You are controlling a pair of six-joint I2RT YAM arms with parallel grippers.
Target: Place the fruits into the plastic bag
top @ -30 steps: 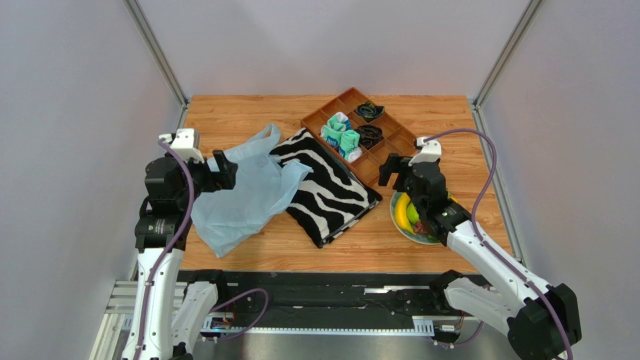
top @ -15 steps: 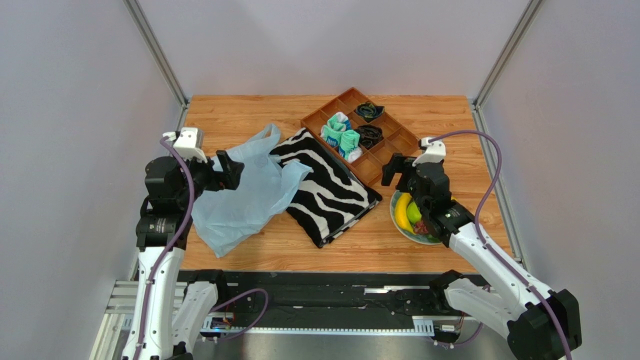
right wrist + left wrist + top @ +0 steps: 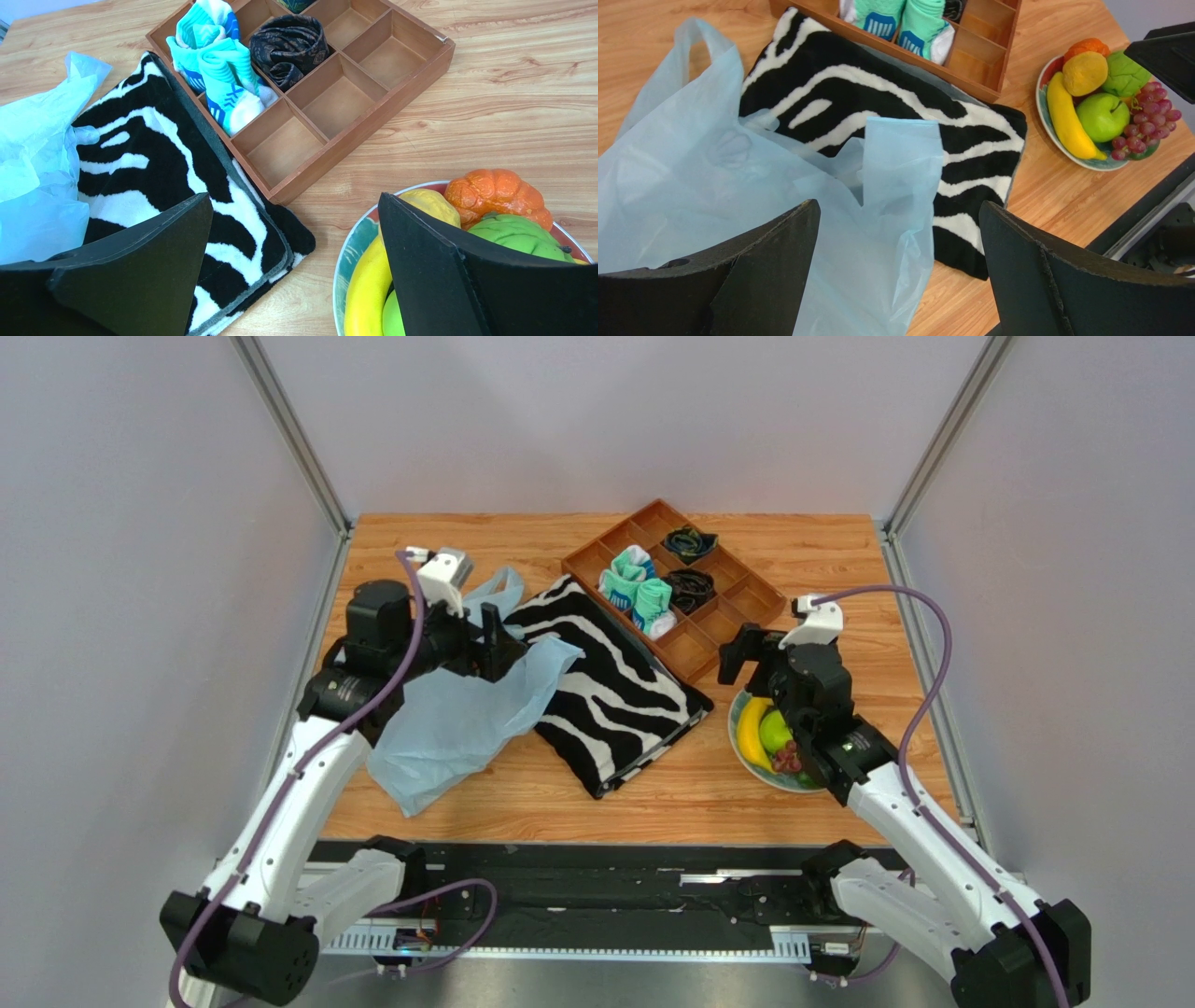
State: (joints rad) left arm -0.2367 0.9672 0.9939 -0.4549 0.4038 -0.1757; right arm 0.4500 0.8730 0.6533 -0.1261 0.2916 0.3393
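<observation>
The bag's bunched edge [image 3: 563, 654] [image 3: 902, 145] sticks out over the zebra cloth, below my left gripper and to its right in the top view. I will move across and down to pinch it.
The fruits lie heaped on a plate [image 3: 735, 739] at the right: banana [image 3: 1067, 115], green apple [image 3: 1104, 117], grape bunch [image 3: 1146, 124], lemon [image 3: 1086, 72] and a bumpy green fruit [image 3: 1125, 73]. The light-blue plastic bag [image 3: 442, 721] lies crumpled at the left, one loop handle draped over the zebra cloth. My left gripper [image 3: 494, 641] hovers open above the bag [image 3: 738, 203], nothing between its fingers. My right gripper [image 3: 739, 655] hangs open just left of the plate rim [image 3: 349, 259], over the bare wood beside the banana [image 3: 365, 294].
A black-and-white zebra-striped cloth [image 3: 617, 693] lies between bag and plate. Behind it stands a wooden compartment tray [image 3: 730, 609] holding teal-and-white rolled socks [image 3: 638, 588] and dark rolled items. An orange bumpy fruit [image 3: 495, 192] is also on the plate. Metal posts frame the table's far corners.
My left arm has swung from the table's left edge forward and right, over the bag's upper part. The right arm has drifted slightly right. Both grippers stay open.
</observation>
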